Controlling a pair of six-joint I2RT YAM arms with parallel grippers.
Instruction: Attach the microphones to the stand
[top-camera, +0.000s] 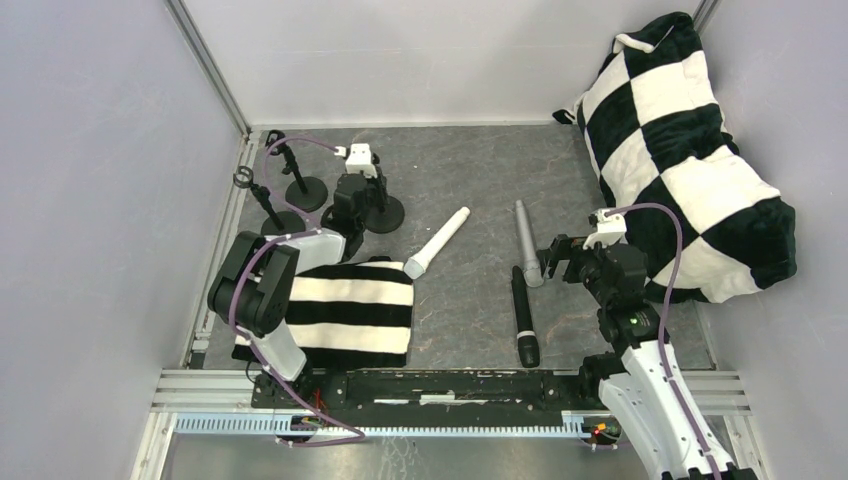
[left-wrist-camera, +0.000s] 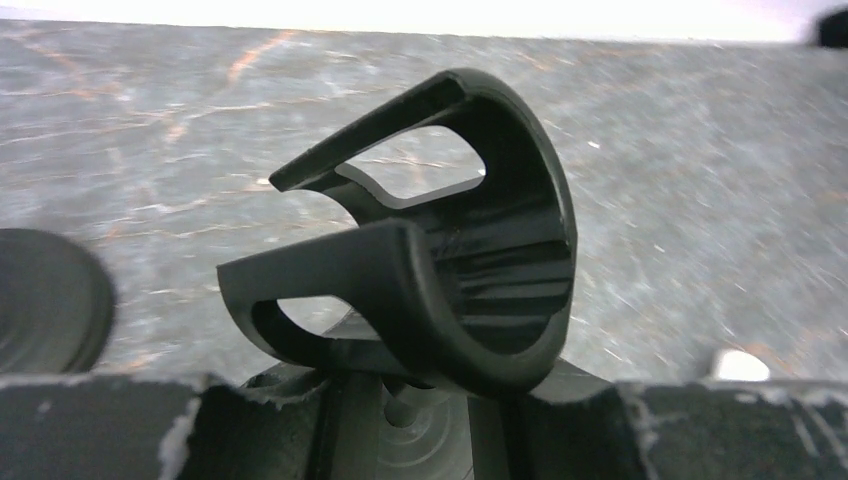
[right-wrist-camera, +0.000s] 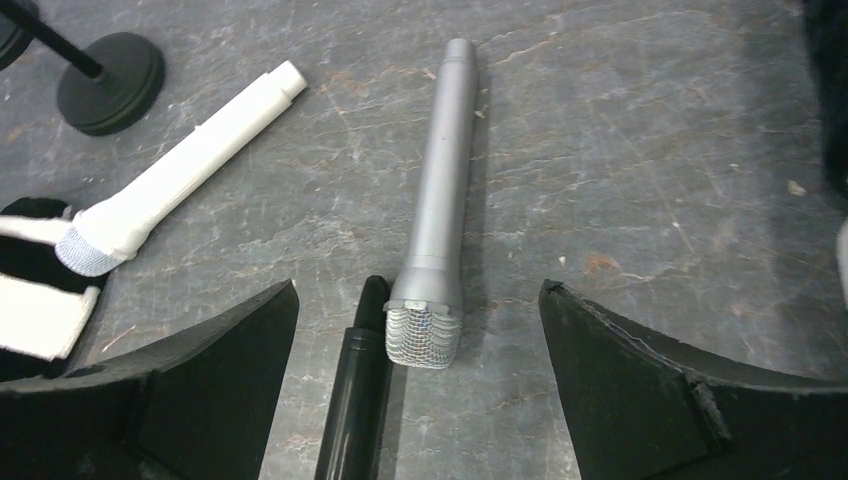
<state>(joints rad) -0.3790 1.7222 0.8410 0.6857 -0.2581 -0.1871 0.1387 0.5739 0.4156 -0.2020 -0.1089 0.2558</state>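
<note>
I next need to carry the stand toward the right in the top view with my left gripper, since the microphones all lie that way, and let go of it beside the white microphone.
Three microphones lie on the grey table: a white one (top-camera: 437, 242), a silver-grey one (top-camera: 527, 243) and a black one (top-camera: 523, 318). My left gripper (top-camera: 358, 200) is at the back left, shut high on a black stand (top-camera: 385, 213). The stand's open clip (left-wrist-camera: 450, 250) rises just above my left gripper (left-wrist-camera: 420, 385) and is empty. My right gripper (top-camera: 550, 262) is open. In the right wrist view the right gripper (right-wrist-camera: 418, 290) hangs over the silver-grey microphone's mesh head (right-wrist-camera: 425, 335) and the black microphone's tail (right-wrist-camera: 355, 400), touching neither. The white microphone (right-wrist-camera: 180, 165) lies to the left.
Two more black stands (top-camera: 305, 190) (top-camera: 280, 222) stand at the back left near the frame rail. A black-and-white striped cloth (top-camera: 340, 310) lies by the left arm's base. A large checkered pillow (top-camera: 690, 170) fills the right side, close behind the right arm.
</note>
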